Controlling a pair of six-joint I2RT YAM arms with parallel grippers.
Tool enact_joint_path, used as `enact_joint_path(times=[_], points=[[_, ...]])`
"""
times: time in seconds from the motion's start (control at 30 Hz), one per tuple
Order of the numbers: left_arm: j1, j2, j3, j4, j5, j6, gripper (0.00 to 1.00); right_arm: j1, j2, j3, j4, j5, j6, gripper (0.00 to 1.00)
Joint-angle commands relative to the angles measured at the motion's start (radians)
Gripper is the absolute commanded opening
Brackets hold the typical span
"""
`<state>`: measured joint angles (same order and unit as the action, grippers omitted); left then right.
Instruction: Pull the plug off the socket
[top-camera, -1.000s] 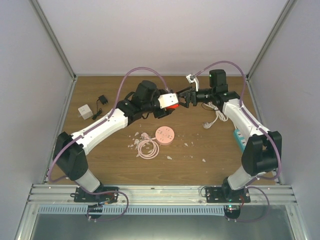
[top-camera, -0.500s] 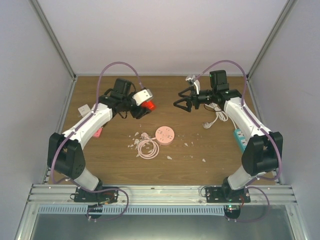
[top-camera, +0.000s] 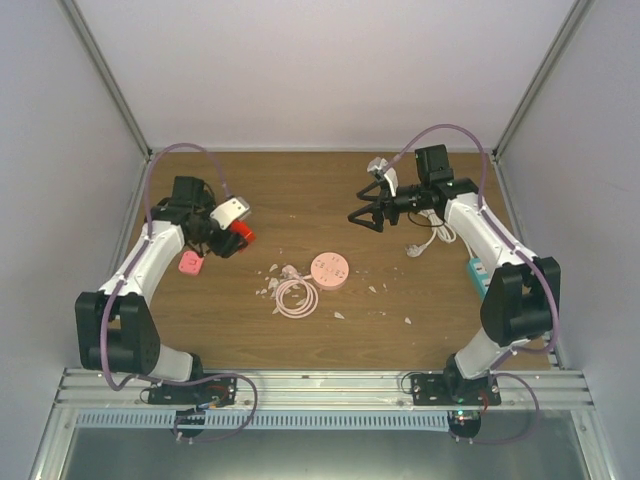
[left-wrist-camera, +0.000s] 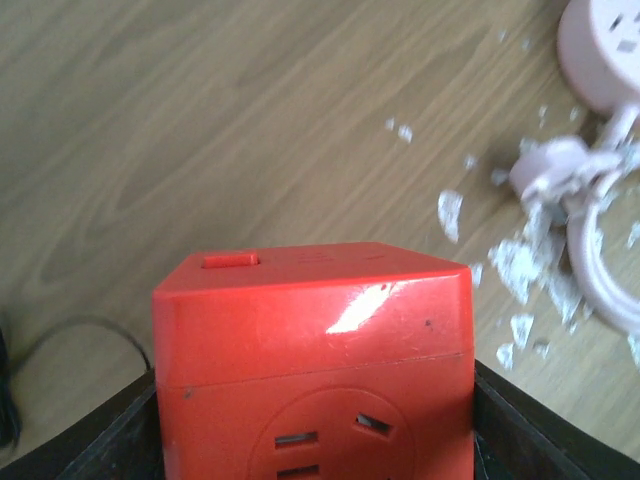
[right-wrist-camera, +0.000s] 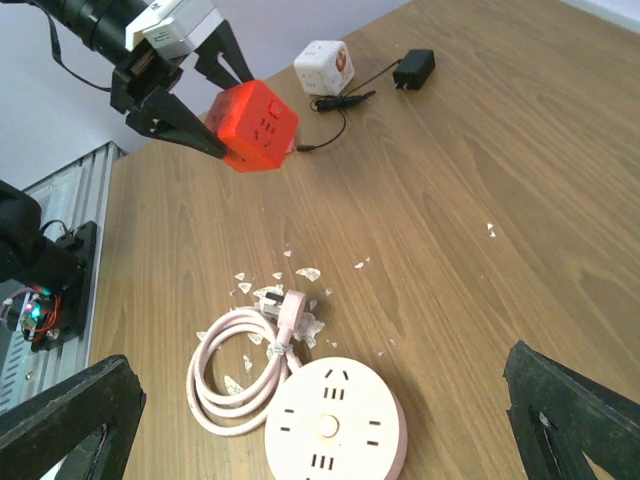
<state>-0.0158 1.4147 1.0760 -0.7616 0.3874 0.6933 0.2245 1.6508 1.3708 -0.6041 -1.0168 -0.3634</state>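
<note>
I need to carry the plugless socket down with my left gripper next and release it, because the tabletop past the pink item is below my gripper and to its left in the top view.
My left gripper (top-camera: 238, 236) is shut on a red cube socket (top-camera: 241, 232) and holds it above the left part of the table. In the left wrist view the socket (left-wrist-camera: 310, 340) fills the space between the dark fingers (left-wrist-camera: 110, 445), and the outlets that show are empty. The right wrist view shows the same cube (right-wrist-camera: 255, 125) in the left gripper (right-wrist-camera: 228, 135). My right gripper (top-camera: 362, 215) hangs open at the back right with nothing in it. A white plug with its cable (top-camera: 424, 241) lies on the table under the right arm.
A round pink power strip (top-camera: 329, 269) with its coiled cable (top-camera: 296, 297) lies mid-table among white flakes. A white cube socket (right-wrist-camera: 325, 65) and a black adapter (right-wrist-camera: 413, 68) sit at the back left. A pink item (top-camera: 190, 263) lies under the left arm. A teal strip (top-camera: 480, 278) lies at the right.
The left arm has swung left, carrying the red socket away from the right gripper. The right gripper stays open and has barely moved.
</note>
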Motion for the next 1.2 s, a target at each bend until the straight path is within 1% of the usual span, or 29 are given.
enact_joint_path(times=[0.0, 0.13, 0.3, 0.5, 0.7, 0.87, 0.97, 1.1, 1.17], points=[[0.083, -0.059, -0.086, -0.02, -0.017, 0.103, 0.38, 0.003, 0.036, 0.024, -0.024, -0.003, -0.047, 1.0], [0.145, -0.081, -0.156, -0.022, -0.044, 0.162, 0.38, 0.011, 0.05, 0.028, -0.035, 0.004, -0.074, 0.99], [0.213, -0.097, -0.198, -0.045, -0.063, 0.225, 0.38, 0.028, 0.056, 0.032, -0.06, 0.028, -0.121, 1.0], [0.313, -0.124, -0.242, -0.075, -0.12, 0.342, 0.38, 0.049, 0.068, 0.032, -0.079, 0.051, -0.152, 0.99], [0.432, -0.134, -0.254, -0.11, -0.127, 0.475, 0.38, 0.06, 0.083, 0.038, -0.096, 0.064, -0.179, 0.99], [0.569, -0.098, -0.203, -0.143, -0.111, 0.532, 0.38, 0.065, 0.095, 0.049, -0.112, 0.07, -0.19, 0.99], [0.641, -0.047, -0.146, -0.124, -0.096, 0.519, 0.38, 0.066, 0.099, 0.051, -0.122, 0.075, -0.206, 0.99], [0.701, 0.06, -0.054, -0.081, -0.082, 0.416, 0.38, 0.071, 0.116, 0.07, -0.125, 0.079, -0.213, 0.99], [0.713, 0.119, -0.012, -0.074, -0.064, 0.372, 0.38, 0.073, 0.127, 0.082, -0.13, 0.078, -0.215, 0.98]])
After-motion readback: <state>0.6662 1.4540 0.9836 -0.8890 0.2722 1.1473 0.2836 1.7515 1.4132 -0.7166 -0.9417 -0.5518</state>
